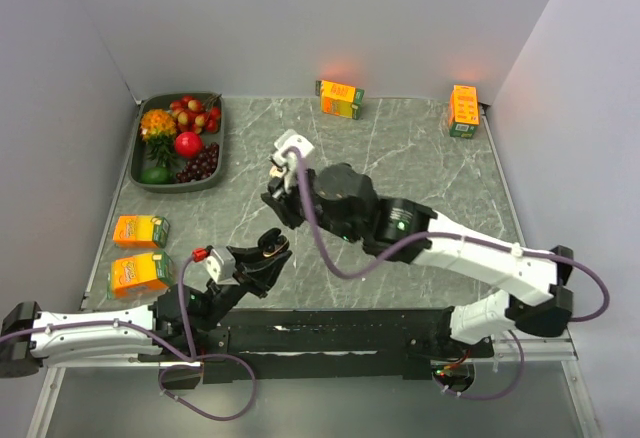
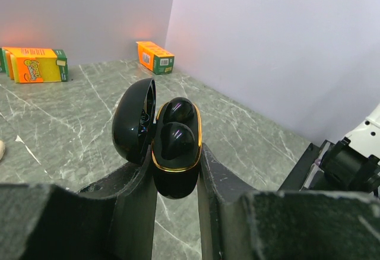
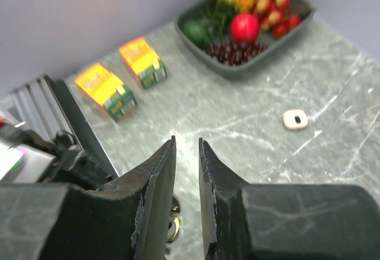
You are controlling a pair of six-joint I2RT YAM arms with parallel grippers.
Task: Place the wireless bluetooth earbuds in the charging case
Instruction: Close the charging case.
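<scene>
Next, my left gripper carries the case (image 1: 272,248) outward, lowers it onto the bare tabletop outward and below, and releases it, as both earbuds fill its wells.
My left gripper (image 2: 176,166) is shut on the black charging case (image 2: 176,180), gripping its lower body from both sides. The case has a gold rim, and its lid (image 2: 133,120) stands open to the left. Two black wireless bluetooth earbuds (image 2: 174,140) sit in its wells. From above, the case (image 1: 272,248) is near the table's front edge. My right gripper (image 3: 187,142) hovers above it and a little farther back, jaws a narrow gap apart with nothing between them. The case's gold rim (image 3: 175,227) peeks out below its left finger. A small whitish piece (image 3: 295,119) lies on the table beyond.
A dark tray (image 1: 140,173) of fruit sits at the back left. Two orange juice cartons (image 1: 139,230) (image 1: 138,273) lie at the left edge. Two more cartons (image 1: 340,98) (image 1: 463,110) stand along the back wall. Grey walls enclose the marbled table (image 1: 420,158).
</scene>
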